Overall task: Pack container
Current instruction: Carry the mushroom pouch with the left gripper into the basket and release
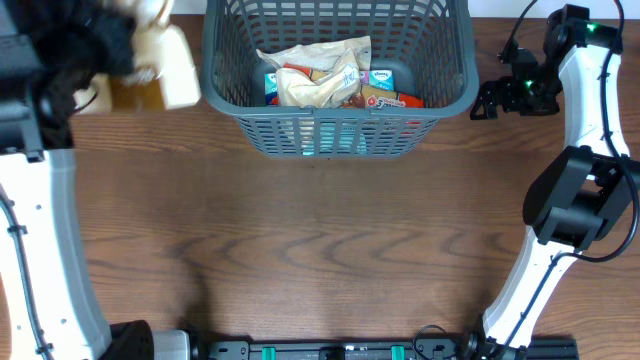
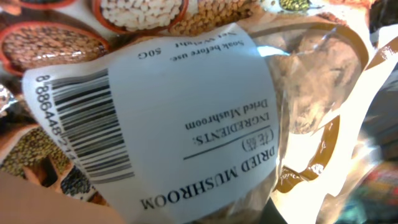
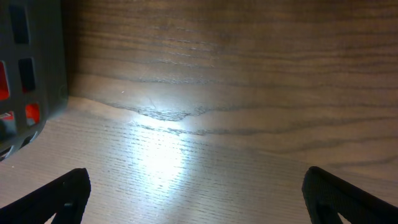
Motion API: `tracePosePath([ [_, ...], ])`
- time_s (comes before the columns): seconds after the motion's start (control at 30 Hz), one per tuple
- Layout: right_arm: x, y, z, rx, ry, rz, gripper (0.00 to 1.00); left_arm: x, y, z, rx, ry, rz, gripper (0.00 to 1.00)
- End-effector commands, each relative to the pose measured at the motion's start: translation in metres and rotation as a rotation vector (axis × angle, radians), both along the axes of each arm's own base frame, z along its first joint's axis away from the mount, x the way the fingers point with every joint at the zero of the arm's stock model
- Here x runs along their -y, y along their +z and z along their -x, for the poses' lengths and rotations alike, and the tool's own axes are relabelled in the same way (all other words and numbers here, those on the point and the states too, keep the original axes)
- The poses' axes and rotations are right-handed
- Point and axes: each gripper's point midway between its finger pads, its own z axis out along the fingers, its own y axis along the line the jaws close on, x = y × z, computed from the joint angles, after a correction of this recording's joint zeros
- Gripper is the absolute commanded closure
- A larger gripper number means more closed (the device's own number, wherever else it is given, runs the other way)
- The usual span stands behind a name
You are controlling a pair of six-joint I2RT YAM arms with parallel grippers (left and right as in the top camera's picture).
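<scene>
The container (image 1: 338, 110) has open room above its pale packets, so I should move my left gripper to the right in the overhead view, lower it there and let go.
The container (image 1: 338, 110) is a dark grey-blue slotted basket at the back centre of the table, and several packets (image 1: 318, 78) lie in it. My left gripper (image 1: 120, 50) is at the far back left, blurred, with a pale packet (image 1: 172, 62) hanging from it. In the left wrist view that packet (image 2: 186, 118) fills the frame; its white label reads "Dried Mushroom" and my fingers are hidden behind it. My right gripper (image 1: 487, 103) hovers just right of the container, open and empty, over bare wood (image 3: 199, 199). The container's wall shows at the left edge (image 3: 37, 62).
Beans and grains (image 2: 56, 43) are printed on the held packet around its label. The held packet shows tan at the back left under my left arm. The wooden table (image 1: 300, 240) stretches forward of the container.
</scene>
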Motion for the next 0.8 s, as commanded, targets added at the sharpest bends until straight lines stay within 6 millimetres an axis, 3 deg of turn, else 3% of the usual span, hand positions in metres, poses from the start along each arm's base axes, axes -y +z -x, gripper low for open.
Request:
tracePosePath([
  [0.0, -0.007, 0.001, -0.001, 0.005, 0.019, 0.0, 0.01, 0.047, 0.009, -0.02, 0.055, -0.119, -0.021, 0.94],
  [0.13, -0.007, 0.001, -0.001, 0.002, 0.019, -0.001, 0.01, 0.106, -0.002, -0.033, 0.084, -0.309, -0.125, 0.94],
  [0.27, -0.007, 0.001, 0.001, -0.003, 0.019, -0.002, 0.01, 0.168, -0.032, -0.034, 0.094, -0.579, -0.346, 0.94],
  [0.37, -0.008, 0.001, 0.002, -0.01, 0.019, -0.004, 0.01, 0.198, -0.048, -0.034, 0.126, -0.726, -0.48, 0.94],
  [0.57, -0.008, 0.001, 0.006, -0.025, 0.019, -0.008, 0.01, 0.218, -0.068, -0.041, 0.163, -0.861, -0.63, 0.95],
  [0.67, -0.008, 0.001, 0.006, -0.024, 0.019, -0.007, 0.01, 0.221, -0.086, -0.047, 0.137, -0.9, -0.667, 0.94],
  [0.77, -0.008, 0.001, 0.004, -0.017, 0.019, -0.006, 0.01, 0.224, -0.117, -0.056, 0.072, -0.937, -0.678, 0.94],
])
